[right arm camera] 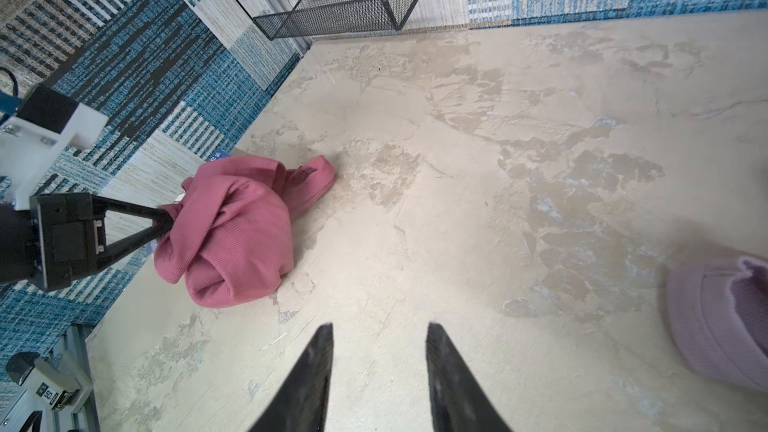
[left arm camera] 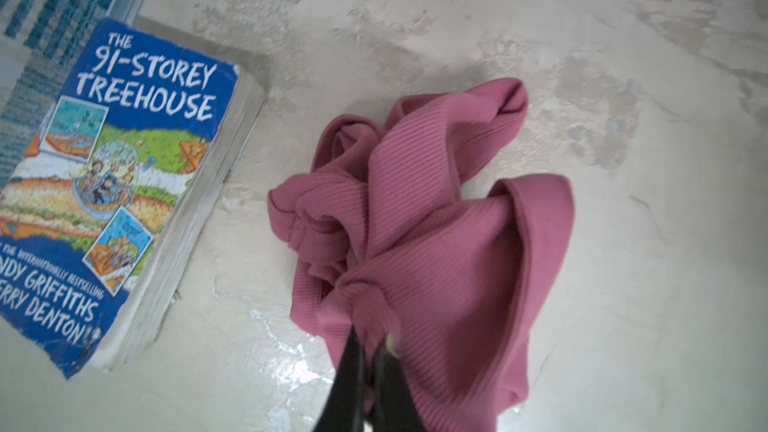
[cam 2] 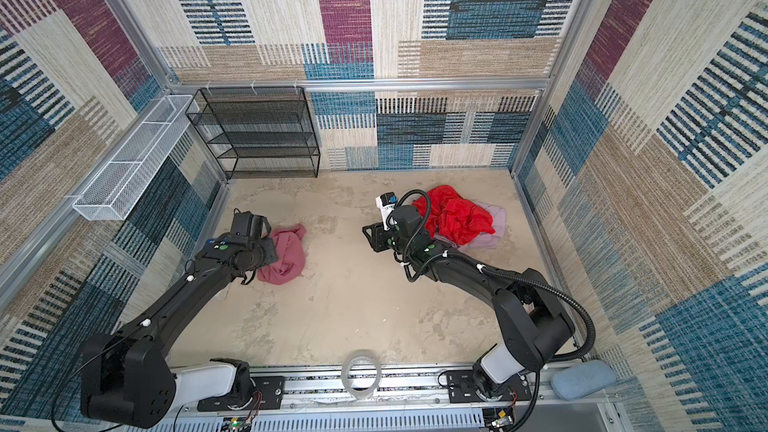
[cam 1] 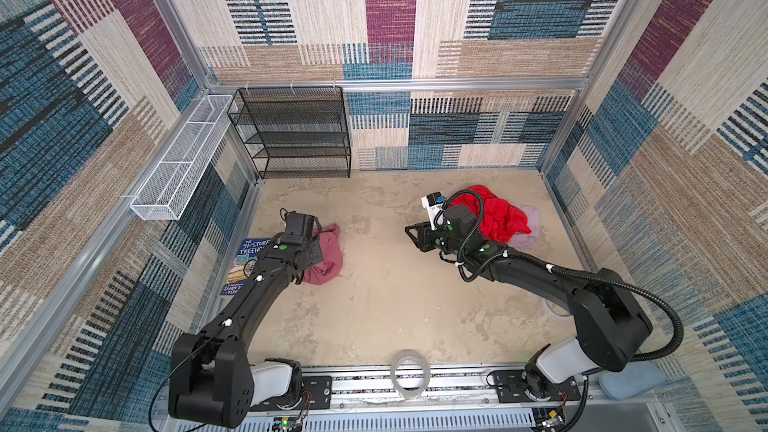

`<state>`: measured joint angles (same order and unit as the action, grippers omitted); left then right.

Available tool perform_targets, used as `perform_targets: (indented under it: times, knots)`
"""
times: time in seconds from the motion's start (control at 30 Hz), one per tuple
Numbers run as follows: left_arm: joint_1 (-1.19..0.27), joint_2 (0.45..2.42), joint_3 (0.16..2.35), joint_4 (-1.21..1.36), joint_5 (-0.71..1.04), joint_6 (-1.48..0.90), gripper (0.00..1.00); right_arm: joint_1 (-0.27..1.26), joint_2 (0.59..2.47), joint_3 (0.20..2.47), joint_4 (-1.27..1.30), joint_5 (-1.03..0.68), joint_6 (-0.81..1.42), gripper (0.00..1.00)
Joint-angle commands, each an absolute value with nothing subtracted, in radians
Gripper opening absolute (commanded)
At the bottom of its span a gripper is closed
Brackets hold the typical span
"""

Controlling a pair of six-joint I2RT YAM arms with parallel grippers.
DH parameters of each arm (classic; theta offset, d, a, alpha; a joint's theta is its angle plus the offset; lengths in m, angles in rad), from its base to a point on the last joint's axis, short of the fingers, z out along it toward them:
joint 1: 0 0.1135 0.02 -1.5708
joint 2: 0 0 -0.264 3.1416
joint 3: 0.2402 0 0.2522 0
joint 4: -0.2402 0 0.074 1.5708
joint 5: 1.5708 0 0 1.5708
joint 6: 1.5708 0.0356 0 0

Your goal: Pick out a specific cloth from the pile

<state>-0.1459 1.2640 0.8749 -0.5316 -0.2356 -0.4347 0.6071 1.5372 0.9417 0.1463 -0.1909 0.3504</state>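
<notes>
I should next lower my left gripper with the fold toward the tabletop at the cloth's book-side edge (left arm camera: 310,364) and let go of the fold, because that spot is just below my left gripper.
The cloth (cam 1: 328,259) (cam 2: 286,255) is a crumpled dusty pink ribbed piece. It rests on the table's left side, well apart from the pile (cam 1: 505,218) (cam 2: 461,220) at the back right. That pile shows a bright red cloth (cam 1: 494,211) lying on a pale lilac cloth (cam 1: 530,224) (right arm camera: 719,317). My left gripper (left arm camera: 370,336) (right arm camera: 164,220) is shut on a fold at the edge of the cloth (left arm camera: 440,222) (right arm camera: 237,238). My right gripper (right arm camera: 380,326) (cam 1: 411,234) stands open over bare table just left of the pile, holding nothing.
A blue paperback book (cam 1: 245,261) (left arm camera: 112,184) lies beside the pink cloth, against the left wall. A black mesh shelf (cam 1: 295,130) stands at the back left, and a white wire basket (cam 1: 183,160) hangs on the left wall. A tape roll (cam 1: 409,374) sits at the front rail.
</notes>
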Motion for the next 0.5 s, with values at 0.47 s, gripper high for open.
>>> perform_targets:
  times: [0.47]
  knots:
    - [-0.036, 1.407, 0.807, -0.393, -0.113, -0.507, 0.0, 0.607, 1.536, 0.95, 0.177, -0.225, 0.371, 0.4]
